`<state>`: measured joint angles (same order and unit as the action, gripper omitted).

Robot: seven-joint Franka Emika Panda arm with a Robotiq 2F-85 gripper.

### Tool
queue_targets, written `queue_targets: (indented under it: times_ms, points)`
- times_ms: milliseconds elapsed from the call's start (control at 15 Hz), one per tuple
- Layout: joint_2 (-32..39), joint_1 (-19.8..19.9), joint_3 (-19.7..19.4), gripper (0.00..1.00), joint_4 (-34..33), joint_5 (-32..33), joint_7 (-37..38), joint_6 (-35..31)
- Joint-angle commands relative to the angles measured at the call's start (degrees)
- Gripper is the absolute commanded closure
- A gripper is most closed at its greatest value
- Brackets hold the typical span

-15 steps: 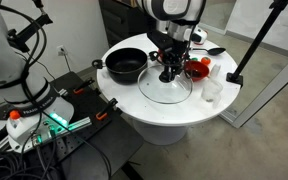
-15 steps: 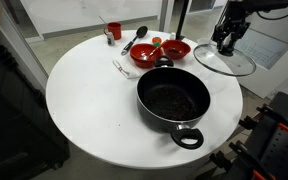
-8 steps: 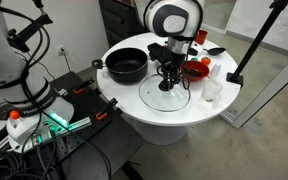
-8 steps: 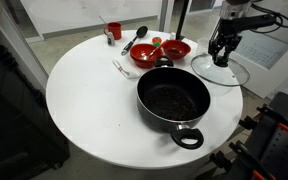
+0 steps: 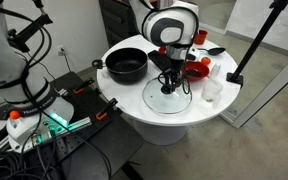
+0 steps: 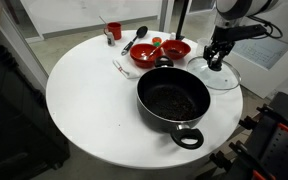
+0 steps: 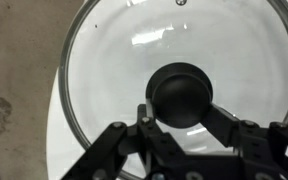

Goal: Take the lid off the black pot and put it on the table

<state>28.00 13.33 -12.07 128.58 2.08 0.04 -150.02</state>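
The lid hangs over the table edge. Next I need to lower my gripper to the tabletop below it, easing toward the pot, and release the black knob.
The glass lid with its metal rim is at the table's edge beside the black pot. It also shows in an exterior view. My gripper comes down from above and is shut on the lid's black knob, one finger on each side. The gripper also shows in an exterior view. The pot stands open and empty on the round white table. In the wrist view part of the lid hangs past the table edge, over the floor. I cannot tell whether the lid touches the table.
Two red bowls, a black spoon and a red cup sit behind the pot. A clear cup stands near the lid. Cables and equipment lie on the black bench beside the table.
My gripper has carried the lid lower over the table. The pot and bowls have not moved.
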Motion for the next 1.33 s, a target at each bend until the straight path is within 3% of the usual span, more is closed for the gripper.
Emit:
queue_targets:
  times_ms: [0, 1267]
  points:
    - [0.68, 0.57, 0.96, 0.75, 0.26, -0.45, -1.91, -2.15]
    - [3.65, 1.29, 2.99, 0.75, 1.21, -0.35, -5.73, -7.41]
